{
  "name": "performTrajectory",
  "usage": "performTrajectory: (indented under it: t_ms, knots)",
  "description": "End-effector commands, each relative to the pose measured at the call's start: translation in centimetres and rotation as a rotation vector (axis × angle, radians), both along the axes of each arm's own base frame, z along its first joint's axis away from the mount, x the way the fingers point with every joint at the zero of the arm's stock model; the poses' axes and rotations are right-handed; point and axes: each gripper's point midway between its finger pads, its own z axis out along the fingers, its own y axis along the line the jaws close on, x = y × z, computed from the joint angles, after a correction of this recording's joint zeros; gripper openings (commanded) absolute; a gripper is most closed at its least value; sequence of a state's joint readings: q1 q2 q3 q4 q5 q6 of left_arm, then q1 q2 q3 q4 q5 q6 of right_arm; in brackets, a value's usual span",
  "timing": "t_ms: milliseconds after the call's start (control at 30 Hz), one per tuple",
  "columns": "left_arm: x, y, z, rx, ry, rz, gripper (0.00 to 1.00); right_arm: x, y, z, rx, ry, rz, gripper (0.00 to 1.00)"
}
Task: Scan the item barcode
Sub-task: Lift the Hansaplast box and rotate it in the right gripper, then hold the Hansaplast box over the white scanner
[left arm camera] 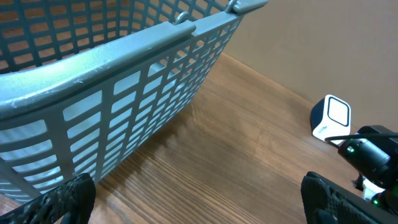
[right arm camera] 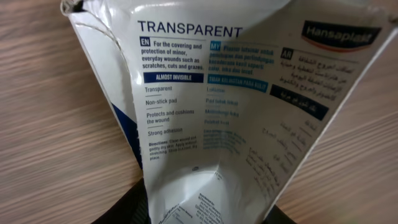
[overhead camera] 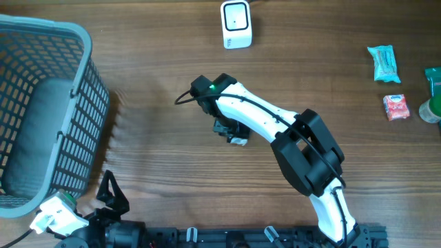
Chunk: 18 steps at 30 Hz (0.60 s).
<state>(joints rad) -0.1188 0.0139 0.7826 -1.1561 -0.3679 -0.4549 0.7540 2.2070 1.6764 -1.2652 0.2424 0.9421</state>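
Note:
My right gripper is holding the plaster packet and will next move outward to the scanner [overhead camera: 236,24], then across there to release the packet, because there is room on the bare wood beside the teal packet.
The item is a white plaster packet [right arm camera: 211,93] with blue "TRANSPARENT" print. It fills the right wrist view, and its lower end is squeezed and creased between the dark fingers [right arm camera: 127,208] of my right gripper [right arm camera: 205,214]. No barcode shows on the side facing the camera. In the overhead view the right gripper [overhead camera: 233,131] sits mid-table, with a corner of the packet [overhead camera: 238,140] peeking out below it. The white scanner [overhead camera: 236,24] stands at the far edge, apart from the packet, and the scanner [left arm camera: 329,117] also shows in the left wrist view. My left gripper [left arm camera: 205,205] is wide open over bare wood by the near left edge.
A large grey mesh basket [overhead camera: 83,83] occupies the left side, close to the left gripper [overhead camera: 109,196]. On the far right lie a teal packet [overhead camera: 382,62], a small red packet [overhead camera: 395,107] and green items [overhead camera: 433,89] at the edge.

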Motion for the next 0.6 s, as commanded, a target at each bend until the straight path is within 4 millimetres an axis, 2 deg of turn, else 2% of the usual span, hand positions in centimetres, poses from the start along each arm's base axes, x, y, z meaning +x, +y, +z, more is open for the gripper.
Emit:
performTrajectory:
  t_ms: [0,67,200,367,500,567]
  knots:
    - [0.0,-0.1,0.1,-0.006,-0.01,-0.003,1.0,3.1,-3.3,1.8,-0.249,-0.063,0.271,0.29]
    - [0.0,-0.1,0.1,-0.006,-0.009,-0.003,1.0,3.9,-4.8,3.2,-0.375,-0.075,0.364,0.29]
    - [0.0,-0.1,0.1,-0.006,-0.01,-0.003,1.0,4.1,-6.1,5.9,-0.577,-0.072,0.503,0.29]
    - [0.0,-0.1,0.1,-0.006,-0.009,-0.004,1.0,4.2,-6.0,9.7,-0.791,-0.126,0.639,0.28]
    - [0.0,-0.1,0.1,-0.006,-0.01,-0.004,1.0,4.0,-5.9,10.7,-0.832,-0.127,0.676,0.28]
    - [0.0,-0.1,0.1,-0.006,-0.009,-0.004,1.0,4.9,-5.8,12.1,-0.885,-0.206,0.677,0.28]
